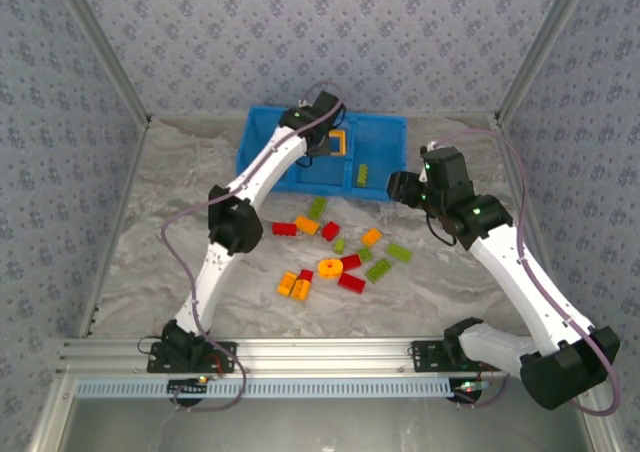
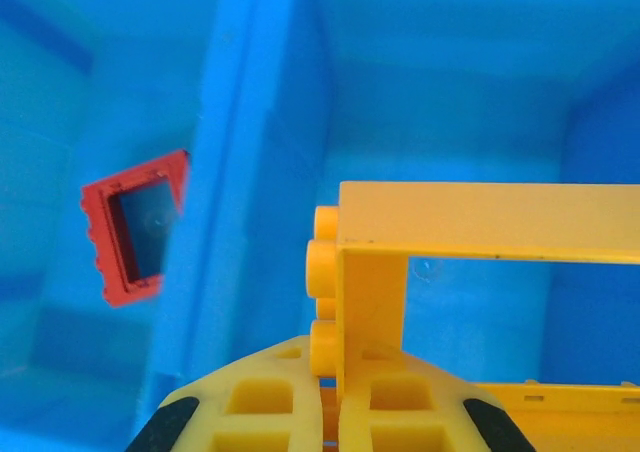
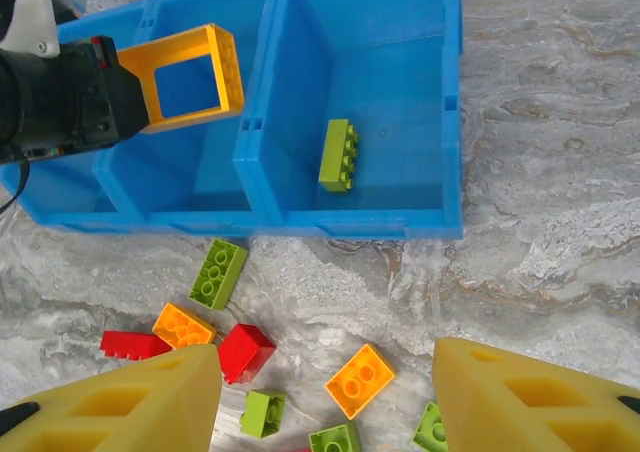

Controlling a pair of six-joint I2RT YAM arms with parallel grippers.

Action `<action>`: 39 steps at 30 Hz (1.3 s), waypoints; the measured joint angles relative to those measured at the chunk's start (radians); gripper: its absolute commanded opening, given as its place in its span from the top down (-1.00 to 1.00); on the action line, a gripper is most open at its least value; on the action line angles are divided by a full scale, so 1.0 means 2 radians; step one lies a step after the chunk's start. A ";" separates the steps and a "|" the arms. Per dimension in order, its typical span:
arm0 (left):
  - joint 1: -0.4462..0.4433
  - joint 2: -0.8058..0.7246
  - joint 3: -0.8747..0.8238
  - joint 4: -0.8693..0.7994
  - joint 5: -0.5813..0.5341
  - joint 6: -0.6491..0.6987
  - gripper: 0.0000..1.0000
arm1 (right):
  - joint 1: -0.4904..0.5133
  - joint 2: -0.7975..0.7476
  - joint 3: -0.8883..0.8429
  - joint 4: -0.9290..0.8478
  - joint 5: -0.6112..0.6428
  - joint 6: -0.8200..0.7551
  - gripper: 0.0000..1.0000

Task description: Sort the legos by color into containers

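Observation:
The left gripper goes down and slightly back next. It releases the orange-yellow frame onto the bottom of the bin's middle section below it, clear of red and green legos.
My left gripper (image 2: pixel 338 412) is shut on an orange-yellow frame-shaped lego (image 2: pixel 470 234) (image 1: pixel 336 144) (image 3: pixel 190 74), holding it over the middle compartment of the blue bin (image 1: pixel 392 124). A red frame lego (image 2: pixel 135 227) lies in the left compartment. A lime green lego (image 3: pixel 339 154) (image 1: pixel 362 175) lies in the right compartment. My right gripper (image 3: pixel 325 397) hangs open above the table in front of the bin, nothing between its fingers. Several red, orange and green legos (image 1: pixel 330 262) are scattered on the table, among them an orange brick (image 3: pixel 360 380) and a red one (image 3: pixel 245 352).
The marbled table (image 1: pixel 150 232) is walled in by patterned panels. An aluminium rail (image 1: pixel 330 357) runs along the near edge. A round orange piece (image 1: pixel 329 268) sits in the middle of the scattered pile.

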 measured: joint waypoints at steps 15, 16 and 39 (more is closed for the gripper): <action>-0.014 0.008 -0.039 -0.062 -0.016 -0.043 1.00 | -0.005 0.000 -0.009 0.000 -0.009 0.003 -0.23; -0.015 0.010 -0.040 -0.064 -0.016 -0.043 0.99 | -0.005 0.000 -0.009 0.000 -0.011 0.004 -0.23; -0.018 0.021 -0.044 -0.070 0.027 -0.028 -0.02 | -0.006 0.006 -0.012 -0.016 -0.004 0.005 -0.24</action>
